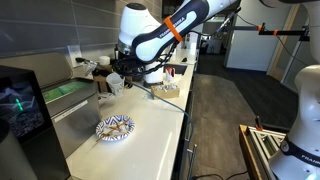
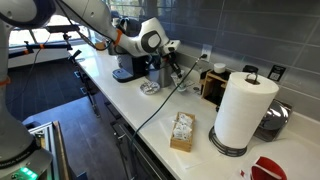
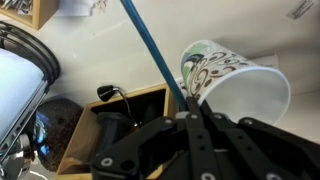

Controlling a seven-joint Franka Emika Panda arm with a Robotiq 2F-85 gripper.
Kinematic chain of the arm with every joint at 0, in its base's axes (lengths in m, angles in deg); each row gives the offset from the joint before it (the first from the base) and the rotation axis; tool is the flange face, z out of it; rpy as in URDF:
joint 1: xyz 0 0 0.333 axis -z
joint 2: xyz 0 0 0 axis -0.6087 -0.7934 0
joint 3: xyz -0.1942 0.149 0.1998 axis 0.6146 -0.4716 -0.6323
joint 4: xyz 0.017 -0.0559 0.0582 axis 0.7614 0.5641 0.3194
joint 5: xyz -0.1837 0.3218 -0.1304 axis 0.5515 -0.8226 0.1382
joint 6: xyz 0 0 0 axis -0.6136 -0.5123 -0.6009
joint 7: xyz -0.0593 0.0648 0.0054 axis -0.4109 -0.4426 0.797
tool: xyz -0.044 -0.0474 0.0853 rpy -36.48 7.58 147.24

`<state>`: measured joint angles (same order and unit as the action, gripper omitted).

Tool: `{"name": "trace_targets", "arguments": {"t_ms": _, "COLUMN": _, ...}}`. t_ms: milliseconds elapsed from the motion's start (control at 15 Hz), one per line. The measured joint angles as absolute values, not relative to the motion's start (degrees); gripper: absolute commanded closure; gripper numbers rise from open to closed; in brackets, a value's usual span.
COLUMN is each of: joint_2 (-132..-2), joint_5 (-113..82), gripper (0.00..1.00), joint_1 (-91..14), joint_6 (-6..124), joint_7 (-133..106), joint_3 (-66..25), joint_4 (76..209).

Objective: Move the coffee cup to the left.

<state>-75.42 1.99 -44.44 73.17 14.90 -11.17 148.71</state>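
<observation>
The bare counter beside the plate is below my gripper, so next my gripper will lower the cup, which is still hanging in the air, onto that counter and let go of the cup's rim.
The coffee cup (image 3: 238,82) is a small white paper cup with mostly brown swirl markings. In the wrist view it sits tilted right at my fingertips. My gripper (image 3: 194,104) looks shut on its wall, with the black fingers converging at the cup's edge. In an exterior view the gripper (image 1: 118,82) hangs over the far end of the counter, with the white cup (image 1: 112,86) at its tip, above the surface. In an exterior view the gripper (image 2: 164,67) is beside the coffee machine, and the cup is visible there at its tip.
A blue-and-white plate (image 1: 113,127) lies on the counter (image 1: 150,135) and also shows in an exterior view (image 2: 150,87). A wooden box (image 2: 214,85), a paper-towel roll (image 2: 243,110), a small carton (image 2: 182,131) and a coffee machine (image 2: 130,65) stand along the counter. A blue cable (image 3: 150,50) crosses the wrist view.
</observation>
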Motion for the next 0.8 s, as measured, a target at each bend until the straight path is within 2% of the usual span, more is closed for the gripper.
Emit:
{"name": "trace_targets", "arguments": {"t_ms": 333, "joint_2": -78.59, "joint_5": -0.53, "gripper": 0.99, "joint_1": -45.06, "joint_6": 64.92, "joint_7": 14.9, "joint_3": -13.35, "joint_4": 144.1}}
{"name": "trace_targets", "arguments": {"t_ms": 733, "joint_2": -82.4, "joint_5": -6.64, "gripper": 0.99, "joint_1": -44.12, "joint_6": 61.87, "joint_7": 17.5, "joint_3": -13.56, "joint_4": 139.4}}
{"name": "trace_targets", "arguments": {"t_ms": 800, "joint_2": -83.07, "joint_5": -7.34, "gripper": 0.71, "joint_1": -43.83, "joint_6": 61.86, "joint_7": 18.11, "joint_3": -13.56, "joint_4": 138.78}}
